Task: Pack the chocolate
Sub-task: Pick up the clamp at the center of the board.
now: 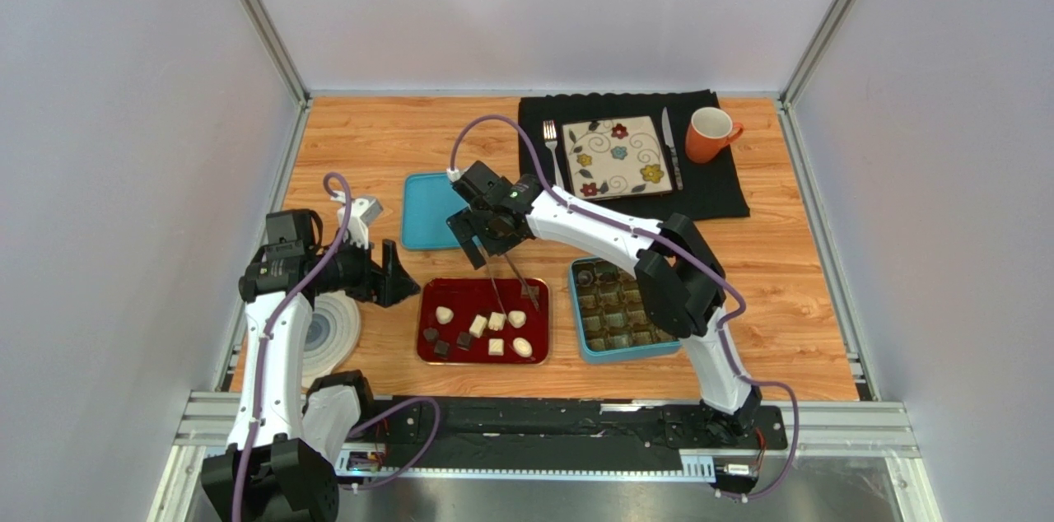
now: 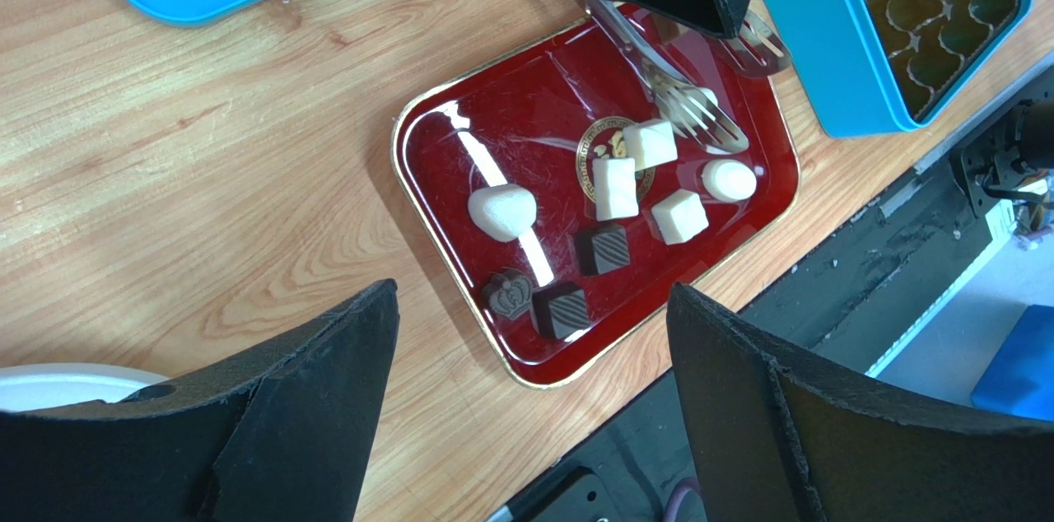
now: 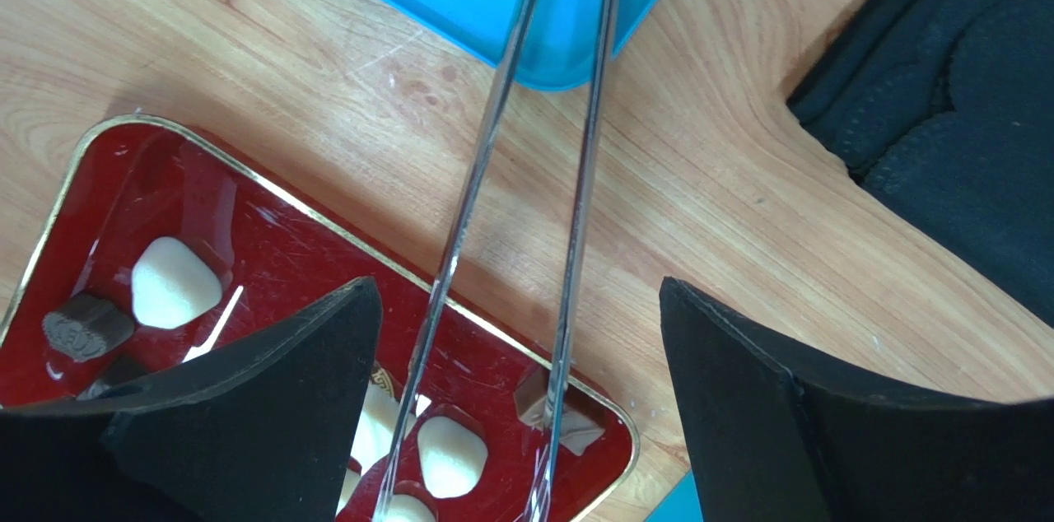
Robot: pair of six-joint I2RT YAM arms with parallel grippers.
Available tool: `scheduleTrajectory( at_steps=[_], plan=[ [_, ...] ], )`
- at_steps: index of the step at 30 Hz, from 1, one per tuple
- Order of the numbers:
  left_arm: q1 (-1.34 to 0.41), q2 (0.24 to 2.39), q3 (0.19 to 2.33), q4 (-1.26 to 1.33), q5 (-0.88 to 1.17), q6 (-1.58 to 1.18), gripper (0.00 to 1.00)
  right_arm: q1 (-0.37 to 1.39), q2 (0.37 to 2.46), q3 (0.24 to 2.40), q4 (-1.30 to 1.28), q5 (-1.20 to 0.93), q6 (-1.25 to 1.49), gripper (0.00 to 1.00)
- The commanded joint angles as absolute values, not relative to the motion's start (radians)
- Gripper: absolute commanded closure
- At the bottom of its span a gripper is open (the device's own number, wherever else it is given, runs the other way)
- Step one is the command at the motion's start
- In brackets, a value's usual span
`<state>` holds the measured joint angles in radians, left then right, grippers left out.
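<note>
My right gripper should move down around both tong arms next, over the gap between the tray and the blue lid, and close, because both arms run between my open fingers.
Several chocolates lie on a red tray: white pieces and four dark ones. The left wrist view shows the same white and dark chocolates on the tray. Metal tongs reach onto the tray with their tips among the white pieces. My right gripper is open and straddles the two tong arms without touching them; it shows open in its wrist view. My left gripper is open and empty, above the table left of the tray.
A blue box with brown compartments stands right of the tray. Its blue lid lies behind the tray. A black mat at the back holds a flowered plate, fork, knife and orange mug. A round white plate lies by the left arm.
</note>
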<state>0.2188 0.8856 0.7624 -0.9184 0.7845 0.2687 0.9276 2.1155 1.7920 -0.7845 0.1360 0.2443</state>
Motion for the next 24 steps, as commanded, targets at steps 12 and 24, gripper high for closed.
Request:
scheduleTrajectory(
  at_steps=[12, 24],
  plan=[
    [0.224, 0.877, 0.802, -0.922, 0.804, 0.298, 0.12, 0.879, 2.295, 1.982, -0.874, 0.087, 0.227, 0.13],
    [0.224, 0.880, 0.796, -0.916, 0.805, 0.305, 0.12, 0.862, 2.381, 2.060, -0.882, 0.015, 0.236, 0.34]
  ],
)
